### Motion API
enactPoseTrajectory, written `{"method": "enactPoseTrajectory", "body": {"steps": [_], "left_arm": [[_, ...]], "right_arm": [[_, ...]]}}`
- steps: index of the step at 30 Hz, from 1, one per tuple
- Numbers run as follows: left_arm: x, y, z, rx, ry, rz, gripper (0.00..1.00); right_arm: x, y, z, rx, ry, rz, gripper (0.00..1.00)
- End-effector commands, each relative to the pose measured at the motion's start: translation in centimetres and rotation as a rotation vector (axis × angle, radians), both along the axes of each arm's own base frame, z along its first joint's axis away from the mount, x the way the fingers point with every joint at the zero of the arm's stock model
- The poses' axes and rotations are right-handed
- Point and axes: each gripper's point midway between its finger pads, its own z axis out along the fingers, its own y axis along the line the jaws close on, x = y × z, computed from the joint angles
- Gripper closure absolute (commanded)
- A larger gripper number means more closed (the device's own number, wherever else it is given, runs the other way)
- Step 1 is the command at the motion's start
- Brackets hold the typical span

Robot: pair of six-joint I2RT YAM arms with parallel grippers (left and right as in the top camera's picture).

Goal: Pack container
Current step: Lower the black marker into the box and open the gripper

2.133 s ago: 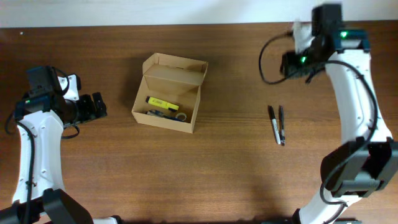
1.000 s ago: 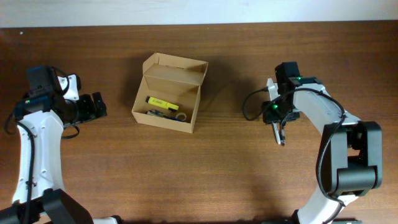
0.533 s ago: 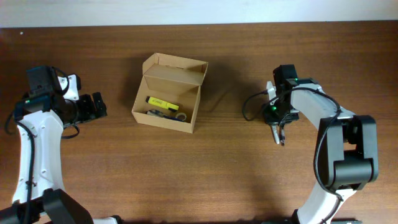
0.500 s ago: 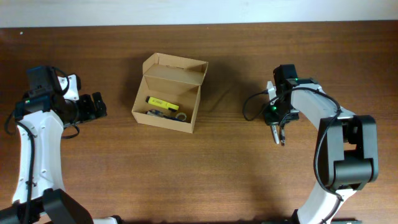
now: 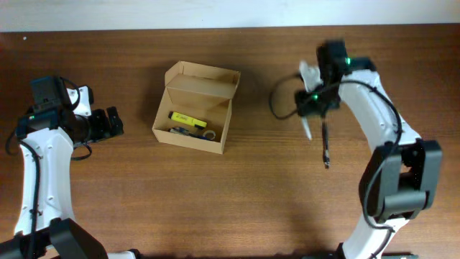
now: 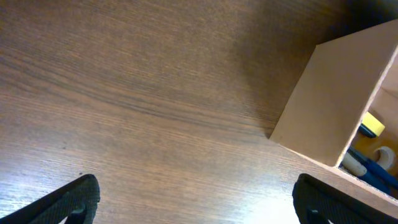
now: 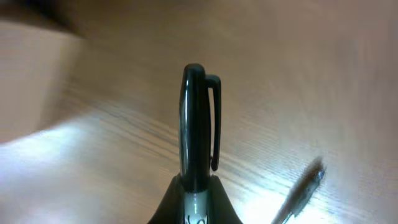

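Note:
I will move the marker to the left in the overhead view with my right gripper and down beside the yellow item (image 5: 198, 129) to let go of it, because the box is open.
The container (image 5: 188, 138) is an open tan cardboard box left of centre, its lid flap (image 5: 202, 80) standing up at the back. Inside lie a yellow item (image 5: 187, 119) and a small roll (image 5: 209, 134). My right gripper (image 5: 314, 108) is shut on a black-capped marker (image 7: 193, 124) and holds it above the table, right of the box. A second black pen (image 5: 325, 146) lies on the table below it and shows blurred in the right wrist view (image 7: 303, 191). My left gripper (image 5: 111, 122) is open and empty, left of the box (image 6: 329, 106).
The left gripper's fingers (image 6: 196, 208) frame bare wood table (image 6: 155, 124). The table's far edge (image 5: 230, 29) meets a white wall. Bare wood lies between the box and the right arm.
My right gripper has shut on one of the two pens and lifted it up and toward the back. The other pen stays on the table. The left arm has not moved.

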Motion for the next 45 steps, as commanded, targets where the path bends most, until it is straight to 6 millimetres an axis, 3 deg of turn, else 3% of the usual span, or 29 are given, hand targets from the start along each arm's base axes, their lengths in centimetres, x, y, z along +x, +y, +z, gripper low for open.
{"method": "enactPoseTrajectory", "body": {"steps": [1, 4, 7, 8, 10, 14, 20, 25, 29, 37, 39, 41, 42, 45], "left_arm": [[0.0, -0.1, -0.2, -0.006, 0.001, -0.019, 0.00], [0.0, -0.1, -0.2, -0.006, 0.001, -0.019, 0.00], [0.0, -0.1, -0.2, -0.006, 0.001, -0.019, 0.00], [0.0, -0.1, -0.2, -0.006, 0.001, -0.019, 0.00], [0.0, -0.1, -0.2, -0.006, 0.001, -0.019, 0.00], [0.0, -0.1, -0.2, -0.006, 0.001, -0.019, 0.00], [0.0, -0.1, -0.2, -0.006, 0.001, -0.019, 0.00], [0.0, -0.1, -0.2, -0.006, 0.001, -0.019, 0.00], [0.0, -0.1, -0.2, -0.006, 0.001, -0.019, 0.00], [0.0, -0.1, -0.2, -0.006, 0.001, -0.019, 0.00], [0.0, -0.1, -0.2, -0.006, 0.001, -0.019, 0.00], [0.0, -0.1, -0.2, -0.006, 0.001, -0.019, 0.00], [0.0, -0.1, -0.2, -0.006, 0.001, -0.019, 0.00], [0.0, -0.1, -0.2, -0.006, 0.001, -0.019, 0.00]], "right_arm": [[-0.5, 6.8, 6.4, 0.064, -0.178, 0.327, 0.96], [-2.0, 12.2, 8.2, 0.048, -0.286, 0.600, 0.96], [-3.8, 16.9, 8.2, 0.036, -0.372, 0.840, 0.96], [-4.7, 19.8, 7.9, 0.027, -0.437, 0.991, 0.96], [-5.0, 22.6, 7.3, 0.015, -0.516, 1.126, 0.96], [-4.0, 25.6, 5.6, 0.006, -0.579, 1.178, 0.96], [-2.6, 26.6, 0.6, 0.016, -0.509, 1.152, 0.96], [-3.1, 27.4, -4.2, 0.069, -0.394, 1.129, 0.96], [-3.2, 27.5, -6.4, 0.089, -0.325, 1.070, 0.95], [-2.2, 27.4, -6.6, 0.072, -0.307, 0.946, 0.76], [-2.4, 27.2, -6.5, 0.072, -0.291, 0.925, 0.59], [-2.5, 27.1, -6.0, 0.073, -0.284, 0.915, 0.49], [-2.6, 27.1, -5.4, 0.073, -0.284, 0.913, 0.48], [-1.7, 26.8, -1.3, 0.044, -0.332, 0.866, 0.48]]}}
